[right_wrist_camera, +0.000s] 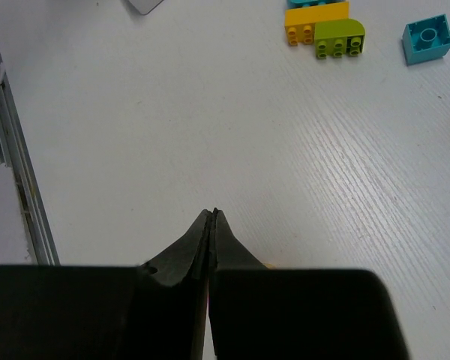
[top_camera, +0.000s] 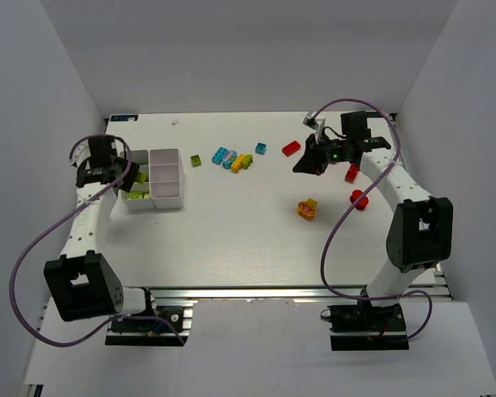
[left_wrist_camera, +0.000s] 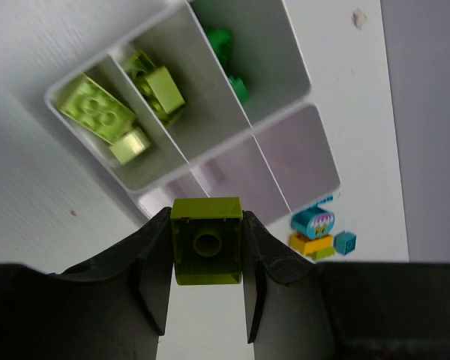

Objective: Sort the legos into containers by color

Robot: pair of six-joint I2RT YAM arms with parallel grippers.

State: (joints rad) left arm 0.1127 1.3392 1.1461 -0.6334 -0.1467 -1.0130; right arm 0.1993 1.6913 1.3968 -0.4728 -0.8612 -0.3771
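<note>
The tray's section beside the green bricks already holds lime and has open space, so I should lower my left gripper over it next and then release the lime brick.
My left gripper [left_wrist_camera: 207,221] is shut on a lime brick [left_wrist_camera: 207,244] and hangs over the near edge of the white tray [left_wrist_camera: 219,139]. Two of the tray's compartments hold lime bricks [left_wrist_camera: 97,109], and another holds green ones [left_wrist_camera: 229,52]. In the top view the left gripper [top_camera: 120,169] is at the tray's [top_camera: 166,151] left side. My right gripper [right_wrist_camera: 212,215] is shut with nothing in it, above bare table. Loose legos lie on the table: an olive one [top_camera: 196,160], cyan ones [top_camera: 224,156], a yellow and lime pair [top_camera: 242,162], a teal one [top_camera: 260,148] and red ones [top_camera: 291,149].
More red pieces [top_camera: 357,197] lie under the right arm, with a yellow-orange piece [top_camera: 307,208] nearer the front. The right wrist view shows a yellow brick [right_wrist_camera: 315,22], a lime brick [right_wrist_camera: 340,37] and a cyan brick [right_wrist_camera: 427,39] far ahead. Grey walls enclose the table.
</note>
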